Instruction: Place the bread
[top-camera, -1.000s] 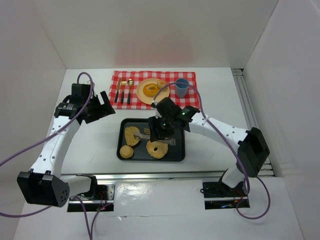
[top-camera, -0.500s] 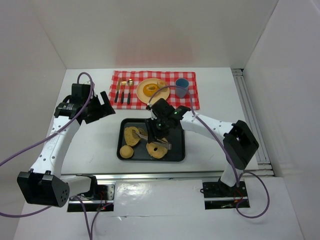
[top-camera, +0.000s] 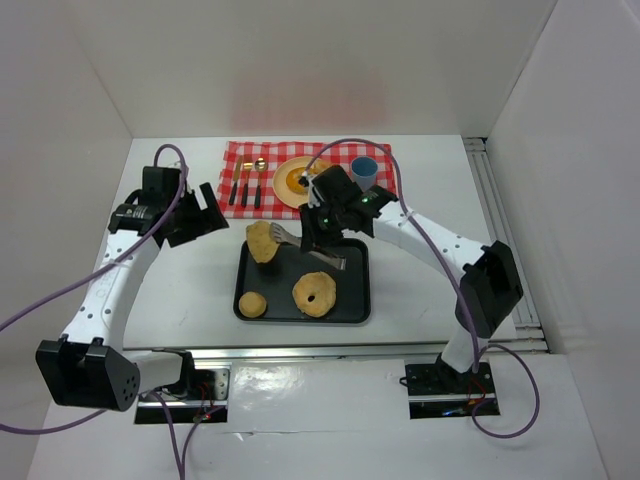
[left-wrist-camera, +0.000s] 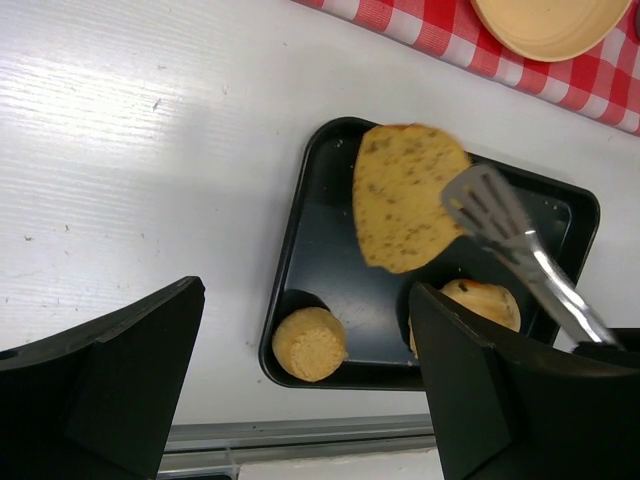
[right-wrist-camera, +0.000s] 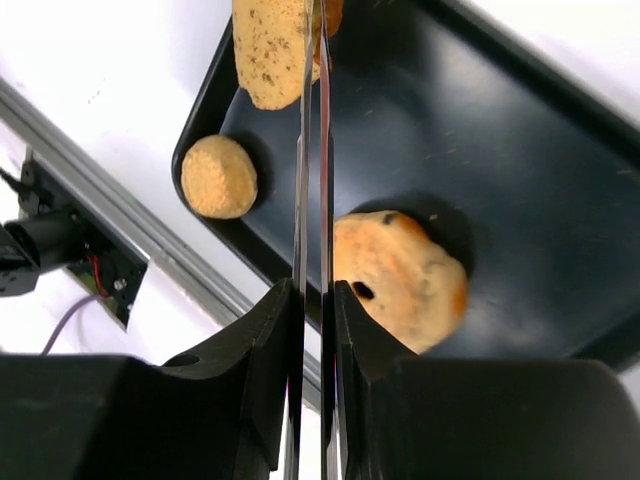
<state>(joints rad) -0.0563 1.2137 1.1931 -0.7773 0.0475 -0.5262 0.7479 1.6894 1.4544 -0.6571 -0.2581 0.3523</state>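
My right gripper has the bread (top-camera: 263, 240) still above the tray and next will carry it over the plate with food (top-camera: 297, 182), since that lies outward, and let the tongs spread to release the bread.
A flat, speckled slice of bread (top-camera: 263, 240) hangs above the back left corner of the black tray (top-camera: 352, 300), pinched in the tips of metal tongs (top-camera: 305, 245). My right gripper (top-camera: 322, 222) is shut on the tongs' handles (right-wrist-camera: 312, 150), its jaws squeezing both blades together, and the bread (right-wrist-camera: 270, 45) shows at their far end. My left gripper (top-camera: 205, 215) hovers over the table left of the tray, open and holding nothing. From the left wrist, the bread (left-wrist-camera: 400, 195) and tongs (left-wrist-camera: 500, 225) lie beyond its spread fingers (left-wrist-camera: 150, 340).
A bagel (top-camera: 314, 294) and a small round bun (top-camera: 253, 304) lie in the tray. Behind it a red checked cloth (top-camera: 240, 155) carries a plate (top-camera: 283, 188) with food, a blue cup (top-camera: 363, 172) and cutlery (top-camera: 245, 185). White walls enclose the table.
The right gripper squeezed the tongs shut on the bread slice and raised it off the tray toward the back. The left arm stayed still.
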